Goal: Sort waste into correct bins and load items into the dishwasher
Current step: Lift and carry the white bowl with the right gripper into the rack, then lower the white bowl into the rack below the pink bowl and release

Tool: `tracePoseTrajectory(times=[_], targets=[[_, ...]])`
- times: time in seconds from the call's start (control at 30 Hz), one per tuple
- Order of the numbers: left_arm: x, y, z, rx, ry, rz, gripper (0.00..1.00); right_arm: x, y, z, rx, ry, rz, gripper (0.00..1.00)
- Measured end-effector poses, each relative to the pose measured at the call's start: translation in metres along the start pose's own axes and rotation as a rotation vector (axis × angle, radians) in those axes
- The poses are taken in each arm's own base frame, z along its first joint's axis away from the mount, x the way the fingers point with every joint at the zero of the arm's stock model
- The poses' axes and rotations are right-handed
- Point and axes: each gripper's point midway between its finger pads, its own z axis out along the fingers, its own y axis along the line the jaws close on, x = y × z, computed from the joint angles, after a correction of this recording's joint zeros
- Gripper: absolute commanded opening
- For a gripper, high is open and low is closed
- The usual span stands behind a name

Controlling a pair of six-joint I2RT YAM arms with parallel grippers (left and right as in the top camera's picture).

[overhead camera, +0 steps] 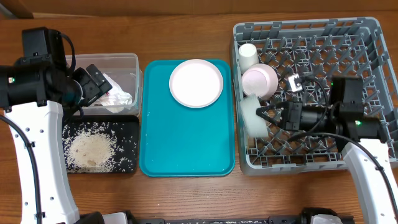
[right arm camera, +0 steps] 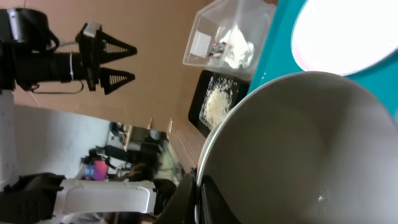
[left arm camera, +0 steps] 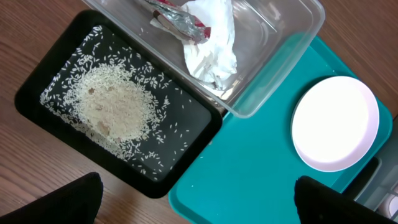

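My right gripper should go down next until the pale bowl rests among the dish rack's empty wires beside the pink bowl, which are below, and then let go of the pale bowl's rim.
My right gripper point(overhead camera: 264, 115) is shut on the rim of a pale bowl point(overhead camera: 254, 118) at the left edge of the grey dish rack point(overhead camera: 367, 43). In the right wrist view the bowl point(right arm camera: 311, 149) fills the lower right of the frame, its rim pinched between the fingers point(right arm camera: 202, 186). A white cup point(overhead camera: 248, 56) and a pink bowl point(overhead camera: 260, 81) stand in the rack. The pale pink plate point(overhead camera: 196, 83) lies on the teal tray point(overhead camera: 186, 143). My left gripper point(overhead camera: 96, 84) hangs open and empty over the clear tub point(overhead camera: 134, 62); its fingers point(left arm camera: 199, 205) are wide apart. The tub holds the napkin point(left arm camera: 211, 43) and red wrapper point(left arm camera: 180, 18). Rice point(left arm camera: 115, 109) lies in the black tray point(left arm camera: 37, 74). No chopsticks in view.
The teal tray point(left arm camera: 249, 162) lies between the two bins and the rack. The black tray point(overhead camera: 127, 121) sits in front of the clear tub, both against the teal tray's left side. Wooden tabletop point(overhead camera: 186, 199) runs along the front.
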Motion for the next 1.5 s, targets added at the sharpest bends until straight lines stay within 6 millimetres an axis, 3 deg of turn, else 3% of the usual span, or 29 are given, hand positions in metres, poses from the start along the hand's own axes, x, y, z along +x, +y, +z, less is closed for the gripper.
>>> tracePoseTrajectory(times=[0.2,0.43,0.67,0.97,1.2,1.5], targets=[[0.000,0.000,0.000,0.000,0.000,0.000,1.00,-0.003,-0.037,-0.014,-0.008,-0.081,0.047,0.04],[0.000,0.000,0.000,0.000,0.000,0.000,1.00,-0.007,-0.060,-0.020,-0.068,-0.102,0.125,0.04],[0.000,0.000,0.000,0.000,0.000,0.000,1.00,-0.005,-0.056,-0.017,-0.208,-0.071,0.190,0.04],[0.000,0.000,0.000,0.000,0.000,0.000,1.00,-0.004,-0.049,-0.019,-0.249,-0.069,0.173,0.04],[0.000,0.000,0.000,0.000,0.000,0.000,1.00,0.013,-0.062,-0.014,-0.243,-0.067,0.175,0.04],[0.000,0.000,0.000,0.001,0.000,0.000,1.00,0.007,-0.070,-0.015,-0.200,-0.092,0.079,0.05]])
